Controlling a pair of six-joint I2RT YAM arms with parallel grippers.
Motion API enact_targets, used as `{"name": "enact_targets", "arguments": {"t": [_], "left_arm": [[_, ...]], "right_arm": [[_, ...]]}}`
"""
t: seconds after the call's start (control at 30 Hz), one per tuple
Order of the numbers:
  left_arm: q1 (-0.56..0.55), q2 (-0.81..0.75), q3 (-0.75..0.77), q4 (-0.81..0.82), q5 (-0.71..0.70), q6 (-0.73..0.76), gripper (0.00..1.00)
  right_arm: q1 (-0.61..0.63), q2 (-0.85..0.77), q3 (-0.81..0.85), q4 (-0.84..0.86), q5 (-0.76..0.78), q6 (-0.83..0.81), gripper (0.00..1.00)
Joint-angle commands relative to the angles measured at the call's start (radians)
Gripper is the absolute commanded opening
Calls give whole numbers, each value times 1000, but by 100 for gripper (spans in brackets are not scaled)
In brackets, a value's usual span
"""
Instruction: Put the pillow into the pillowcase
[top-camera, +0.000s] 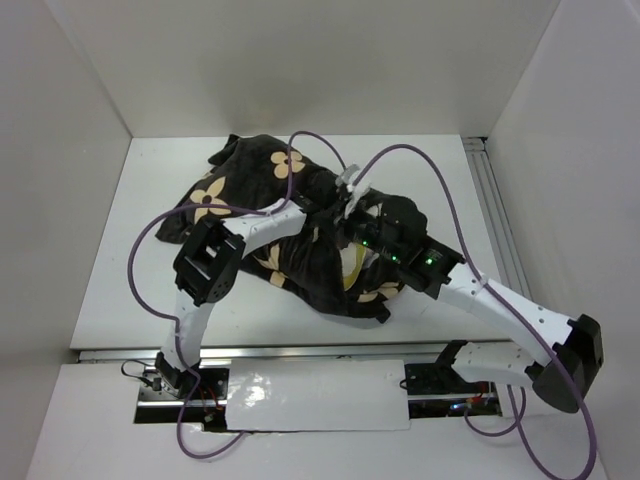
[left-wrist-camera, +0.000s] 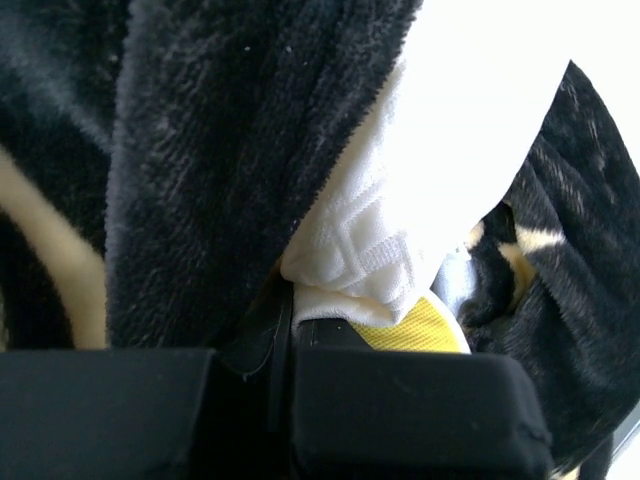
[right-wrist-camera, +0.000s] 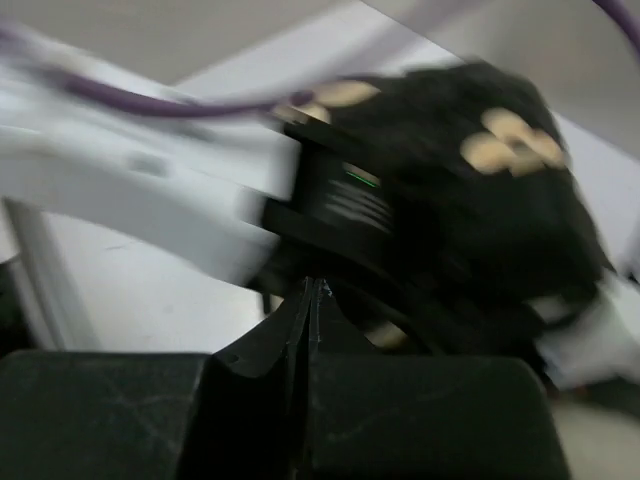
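Note:
My left gripper pulls to the left in the top view next, toward the dark folds, and releases the pinched white middle of the pillow, as the pillow's yellow edge still pokes out.
The dark plush pillowcase (top-camera: 260, 200) with tan flowers lies bunched in the middle of the table. A sliver of the pillow's yellow edge (top-camera: 350, 270) shows through its folds. In the left wrist view the white textured pillow (left-wrist-camera: 370, 240) with its yellow edge (left-wrist-camera: 425, 332) pokes out between dark pillowcase folds (left-wrist-camera: 210, 160). My left gripper (left-wrist-camera: 292, 315) is shut on the pillow's white middle. My right gripper (right-wrist-camera: 312, 292) is shut with nothing in it and hovers beside the left arm's wrist, high over the pillowcase (right-wrist-camera: 480, 210). From above, both grippers meet over the pillowcase: left gripper (top-camera: 345, 192), right gripper (top-camera: 355, 222).
White walls enclose the table on three sides. A metal rail (top-camera: 495, 215) runs along the right edge. Purple cables (top-camera: 420, 160) loop over the pillowcase from both arms. The left arm's elbow (top-camera: 205, 262) stands over the pillowcase's near-left part.

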Motion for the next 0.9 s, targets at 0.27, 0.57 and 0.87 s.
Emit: {"name": "enact_targets", "arguments": {"t": [0.27,0.57,0.87], "left_arm": [[133,-13,-126,-284,-211,19,0],[155,-209,-42,-348,-199,19,16],[98,-251,125,-385,-129,39,86]], "right_arm": [[-282,-182,0,-236,480,331,11],[-460,-47,-46,-375,392,452,64],[-468,205,-100,-162,-15,488,86]]}}
